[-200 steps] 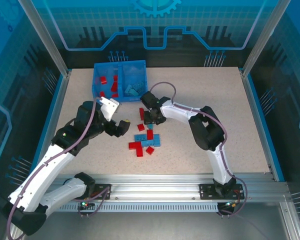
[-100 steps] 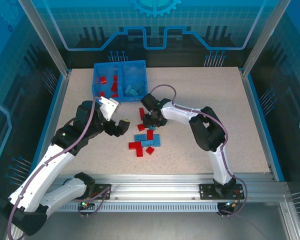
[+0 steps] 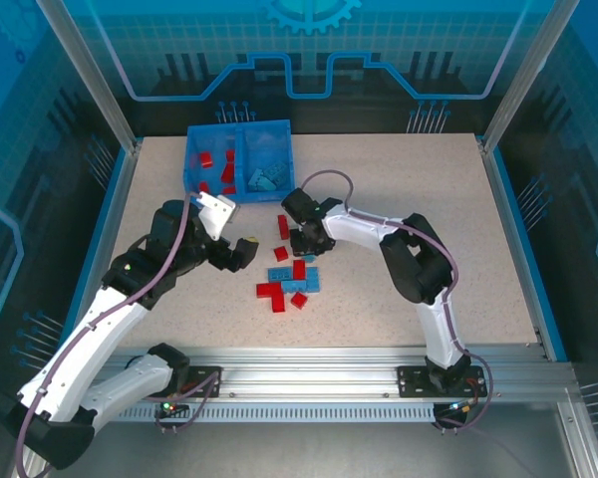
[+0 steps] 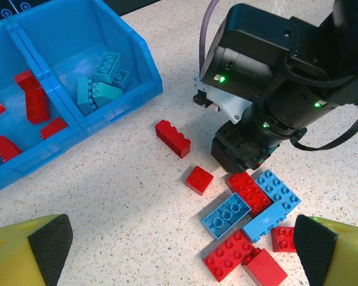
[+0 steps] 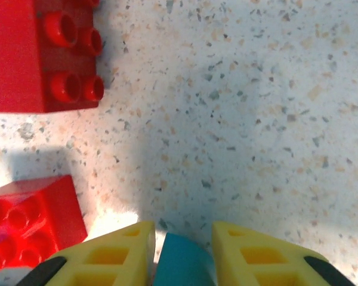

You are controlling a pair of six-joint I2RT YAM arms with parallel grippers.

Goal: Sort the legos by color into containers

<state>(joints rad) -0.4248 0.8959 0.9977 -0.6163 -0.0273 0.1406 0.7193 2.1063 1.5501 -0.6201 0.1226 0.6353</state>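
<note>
The container section with teal legos is further outward. My right gripper needs to rise next and reach outward over it to release the light blue lego with the matching ones.
In the right wrist view my right gripper point(image 5: 182, 253) is shut on a light blue lego point(image 5: 184, 265), just above the table. Two red legos point(image 5: 42, 53) lie to its left. From above, the right gripper point(image 3: 301, 239) sits at the far edge of a loose pile of red and blue legos point(image 3: 291, 281). My left gripper point(image 3: 241, 251) hangs open left of the pile with nothing between its fingers point(image 4: 48, 244). The blue bin point(image 3: 191, 164) stands at the back left. Its left compartment holds red legos point(image 4: 33, 104) and its right one holds teal legos point(image 4: 101, 80).
A long red lego point(image 4: 173, 138) and a small red one point(image 4: 198, 179) lie apart between the bin and the pile. The right arm's black wrist point(image 4: 268, 89) stands over the pile's far side. Bare speckled table point(image 3: 429, 189) spreads to the right.
My right gripper has closed from partly open onto the light blue lego and shifted slightly toward the pile. The left arm has not moved.
</note>
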